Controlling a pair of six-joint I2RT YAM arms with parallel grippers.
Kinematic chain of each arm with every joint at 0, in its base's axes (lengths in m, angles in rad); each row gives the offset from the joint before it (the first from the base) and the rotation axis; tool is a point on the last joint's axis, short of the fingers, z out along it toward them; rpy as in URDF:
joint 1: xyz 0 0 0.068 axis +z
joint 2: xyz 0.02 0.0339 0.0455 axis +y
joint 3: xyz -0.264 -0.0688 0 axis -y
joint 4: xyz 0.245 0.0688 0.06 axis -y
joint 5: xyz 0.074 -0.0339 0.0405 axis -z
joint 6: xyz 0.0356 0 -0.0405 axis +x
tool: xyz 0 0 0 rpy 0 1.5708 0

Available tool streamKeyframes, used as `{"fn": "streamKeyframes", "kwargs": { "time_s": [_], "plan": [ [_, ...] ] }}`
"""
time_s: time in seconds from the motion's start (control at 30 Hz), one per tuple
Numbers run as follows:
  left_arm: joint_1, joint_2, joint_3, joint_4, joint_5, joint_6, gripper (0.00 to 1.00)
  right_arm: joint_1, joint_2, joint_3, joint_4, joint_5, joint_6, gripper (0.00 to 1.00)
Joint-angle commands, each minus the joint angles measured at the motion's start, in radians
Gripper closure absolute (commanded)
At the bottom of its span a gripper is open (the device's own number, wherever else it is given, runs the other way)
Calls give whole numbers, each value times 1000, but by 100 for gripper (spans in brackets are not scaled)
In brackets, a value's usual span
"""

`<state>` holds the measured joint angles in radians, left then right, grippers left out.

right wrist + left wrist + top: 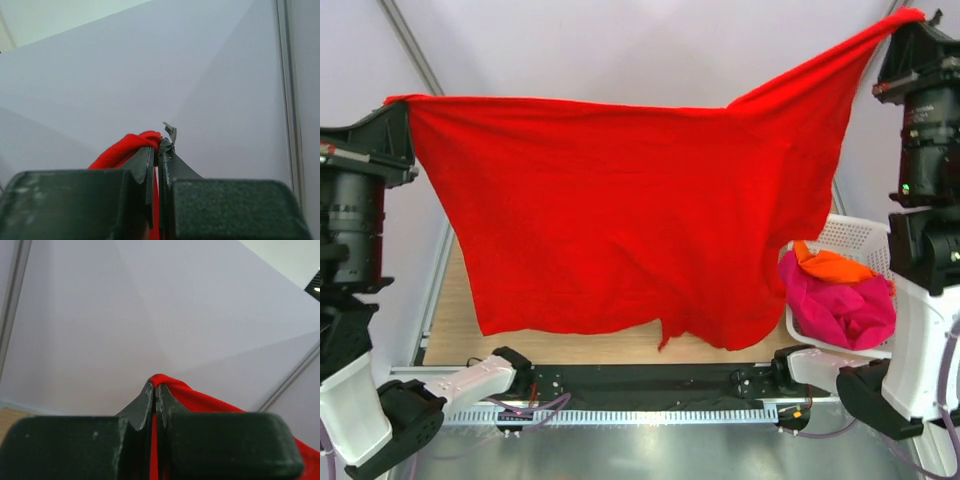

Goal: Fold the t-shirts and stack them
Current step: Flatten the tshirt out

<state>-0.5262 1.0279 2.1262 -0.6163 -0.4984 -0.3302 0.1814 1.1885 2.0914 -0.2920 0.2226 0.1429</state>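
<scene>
The t-shirt hangs spread, so my right gripper will next swing outward and down to release the corner of the red t-shirt [630, 220] over the wooden tabletop below the gripper.
The bright red t-shirt [630, 220] hangs spread in the air between my two raised arms, its lower edge just above the table. My left gripper [402, 102] is shut on its upper left corner; in the left wrist view [156, 386] red cloth [200, 400] pokes out between the closed fingers. My right gripper [912, 17] is shut on the upper right corner, held higher; the right wrist view [160, 145] shows red cloth [125, 147] bunched at the tips. The magenta-pink t-shirt [840, 305] and the orange t-shirt [830, 265] lie crumpled in the basket.
The white plastic lattice basket [860, 235] stands at the right side of the table, beside the right arm. The wooden table top [450, 330] shows under the hanging shirt. A black strip [650, 385] runs along the near edge between the arm bases.
</scene>
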Motion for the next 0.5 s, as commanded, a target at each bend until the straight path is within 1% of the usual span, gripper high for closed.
{"fn": "streamKeyframes", "kwargs": {
  "time_s": [0.0,0.03,0.07,0.13,0.23,0.3,0.33,0.4,0.47],
  "plan": [
    [8,75,-52,117,-132,49,100,-5,91,33,109,43,17,99],
    [9,90,-69,141,-150,83,100,-3,149,62,117,46,17,99],
    [8,109,-81,209,-167,104,100,-5,173,79,135,50,18,99],
    [9,190,-77,265,-230,157,100,-5,235,140,154,63,18,99],
    [12,319,-5,386,-331,241,100,-3,397,269,168,63,4,99],
    [20,371,44,412,-332,270,100,-3,445,358,159,58,-9,99],
    [29,415,76,426,-319,289,100,-3,462,366,166,58,-26,99],
    [38,448,98,460,-315,351,100,-3,479,363,185,69,-34,99],
    [41,449,63,496,-345,393,100,-3,482,346,194,70,-37,99]
  ]
}}
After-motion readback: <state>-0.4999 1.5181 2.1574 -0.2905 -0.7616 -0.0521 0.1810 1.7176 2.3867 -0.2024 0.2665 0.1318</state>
